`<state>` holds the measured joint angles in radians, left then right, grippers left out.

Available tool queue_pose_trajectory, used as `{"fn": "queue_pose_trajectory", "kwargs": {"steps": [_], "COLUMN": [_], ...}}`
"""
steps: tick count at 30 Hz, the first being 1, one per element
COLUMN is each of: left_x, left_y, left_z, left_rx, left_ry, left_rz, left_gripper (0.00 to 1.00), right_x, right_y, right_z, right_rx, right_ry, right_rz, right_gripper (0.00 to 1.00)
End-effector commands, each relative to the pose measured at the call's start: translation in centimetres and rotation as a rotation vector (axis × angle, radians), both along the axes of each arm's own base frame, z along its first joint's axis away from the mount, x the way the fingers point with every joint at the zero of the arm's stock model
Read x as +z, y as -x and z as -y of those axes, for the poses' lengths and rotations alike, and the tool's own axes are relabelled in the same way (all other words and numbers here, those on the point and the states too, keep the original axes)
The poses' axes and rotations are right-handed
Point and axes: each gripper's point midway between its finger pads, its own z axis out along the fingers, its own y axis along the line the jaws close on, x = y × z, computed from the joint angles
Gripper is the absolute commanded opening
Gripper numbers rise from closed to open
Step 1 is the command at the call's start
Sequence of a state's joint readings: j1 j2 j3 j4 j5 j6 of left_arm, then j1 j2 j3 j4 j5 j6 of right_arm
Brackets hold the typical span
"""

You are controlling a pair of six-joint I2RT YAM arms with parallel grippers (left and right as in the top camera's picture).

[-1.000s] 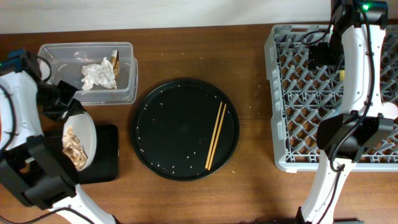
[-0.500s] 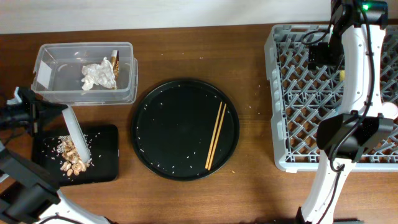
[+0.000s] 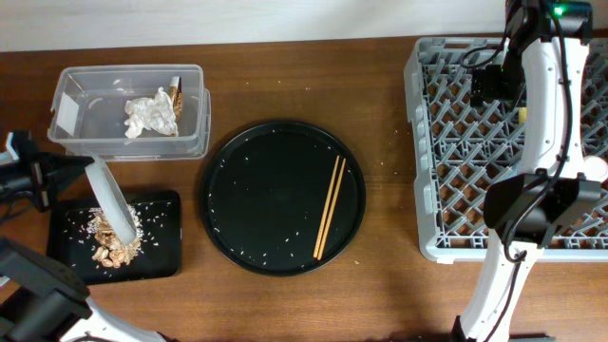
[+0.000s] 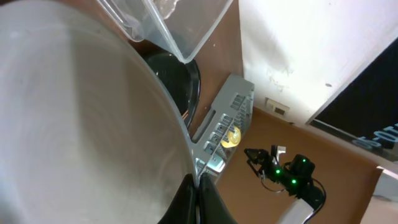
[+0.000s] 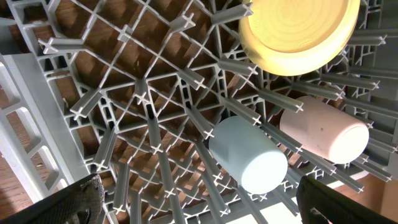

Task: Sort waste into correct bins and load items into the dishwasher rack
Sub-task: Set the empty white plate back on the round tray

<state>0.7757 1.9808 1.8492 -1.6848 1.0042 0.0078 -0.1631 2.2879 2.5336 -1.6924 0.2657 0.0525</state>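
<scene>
I should swing my left gripper over the round black tray (image 3: 266,190), turn the plate flat and lower it beside the chopsticks, since the scraps are in the shallow tray (image 3: 161,237).
My left gripper (image 3: 81,171) is shut on the rim of the pale grey plate (image 3: 111,201), which is tipped steeply on edge over the shallow black tray (image 3: 161,237). Beige food scraps (image 3: 107,245) lie in that tray under the plate's lower edge. In the left wrist view the plate (image 4: 81,124) fills the left half of the frame and my fingers (image 4: 198,202) pinch its rim. The clear tub (image 3: 195,114) holds the white napkin (image 3: 150,115) and the brown wrapper (image 3: 176,95). Chopsticks (image 3: 330,207) lie on the round black tray (image 3: 266,190). My right gripper (image 5: 202,208) is open above the rack (image 5: 124,81), which holds the yellow bowl (image 5: 298,31), blue cup (image 5: 249,155) and pink cup (image 5: 323,134).
The grey rack (image 3: 446,152) fills the right side of the table, with my right arm (image 3: 546,114) rising over it. White crumbs dot the round black tray. The clear tub stands just behind the shallow black tray.
The plate has gone from tilted with scraps on it to tipped on edge. The scraps have slid off into the shallow black tray. My left gripper has moved left. The right arm is still.
</scene>
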Motion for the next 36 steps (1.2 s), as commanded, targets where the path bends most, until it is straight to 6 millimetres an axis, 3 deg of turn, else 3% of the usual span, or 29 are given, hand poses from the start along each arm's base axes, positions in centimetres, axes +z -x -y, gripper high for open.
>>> {"fn": "queue_pose_trajectory", "kwargs": {"steps": [1, 4, 6, 7, 9, 10, 11, 13, 14, 17, 19, 23, 26, 28, 29, 30, 31, 32, 33, 35, 36], "left_x": [2.0, 2.2, 2.1, 2.1, 1.6, -0.2, -1.9, -4.3, -4.8, -4.7, -6.2, -13.0, -15.6, -16.7, -16.9, -16.8, -16.8, -16.8, -16.7, -15.9, -15.9], "left_y": [-0.2, -1.0, -0.5, 0.3, 1.2, 1.1, 0.4, -0.9, -1.4, -1.1, -0.8, -0.9, -1.4, -2.1, -2.2, -2.3, -2.3, -2.4, -2.4, -1.1, -0.4], "left_z": [2.6, 9.7, 19.0, 22.8, 28.9, 31.5, 32.2, 31.8, 32.2, 34.9, 35.1, 34.8, 35.3, 34.5, 34.4, 34.2, 34.2, 34.3, 34.6, 38.3, 39.4], "left_rx": [-0.089, -0.307, -0.578, -0.687, -0.871, -0.922, -0.911, -0.827, -0.796, -0.786, -0.705, -0.769, -0.785, -0.775, -0.774, -0.771, -0.769, -0.767, -0.820, -1.113, -1.136], "left_ry": [-0.060, -0.105, -0.105, -0.100, -0.144, -0.276, -0.432, -0.760, -0.930, -1.161, -1.259, -1.303, -1.312, -1.375, -1.378, -1.386, -1.388, -1.387, -1.378, -1.299, -1.304], "left_rz": [0.095, 0.094, 0.101, 0.108, 0.188, 0.160, 0.120, 0.044, 0.057, 0.142, 0.089, -0.028, -0.053, -0.068, -0.072, -0.071, -0.069, -0.065, -0.045, 0.124, 0.149], "left_gripper": [0.01, 0.01, 0.01, 0.01, 0.01, 0.01, 0.01, 0.01, 0.01, 0.01, 0.02, 0.02, 0.02, 0.02, 0.22, 0.64, 0.87, 0.94, 0.94, 0.92, 0.77], "right_x": [1.4, 1.4, 1.4, 1.4, 1.4, 1.4, 1.4, 1.4, 1.4, 1.4, 1.4, 1.4, 1.4, 1.4, 1.4, 1.4, 1.4, 1.4, 1.4, 1.4, 1.4], "right_y": [0.4, 0.4, 0.4, 0.4, 0.4, 0.4, 0.4, 0.4, 0.4, 0.4, 0.4, 0.4, 0.4, 0.4, 0.4, 0.4, 0.4, 0.4, 0.4, 0.4, 0.4], "right_z": [0.3, 0.3, 0.3, 0.3, 0.3, 0.3, 0.3, 0.3, 0.3, 0.3, 0.3, 0.3, 0.3, 0.3, 0.3, 0.3, 0.3, 0.3, 0.3, 0.3, 0.3], "right_rx": [-0.015, -0.015, -0.015, -0.015, -0.015, -0.015, -0.015, -0.015, -0.015, -0.015, -0.015, -0.015, -0.015, -0.015, -0.015, -0.015, -0.015, -0.015, -0.015, -0.015, -0.015], "right_ry": [0.019, 0.019, 0.019, 0.019, 0.019, 0.019, 0.019, 0.019, 0.019, 0.019, 0.019, 0.019, 0.019, 0.019, 0.019, 0.019, 0.019, 0.019, 0.019, 0.019, 0.019], "right_rz": [0.029, 0.029, 0.029, 0.029, 0.029, 0.029, 0.029, 0.029, 0.029, 0.029, 0.029, 0.029, 0.029, 0.029, 0.029, 0.029, 0.029, 0.029, 0.029, 0.029, 0.029], "right_gripper": [0.99, 0.98, 0.98, 0.98, 0.98, 0.98, 0.98, 0.98, 0.98, 0.98, 0.98, 0.98, 0.98, 0.98, 0.98, 0.98, 0.98, 0.98, 0.98, 0.99, 0.98]}}
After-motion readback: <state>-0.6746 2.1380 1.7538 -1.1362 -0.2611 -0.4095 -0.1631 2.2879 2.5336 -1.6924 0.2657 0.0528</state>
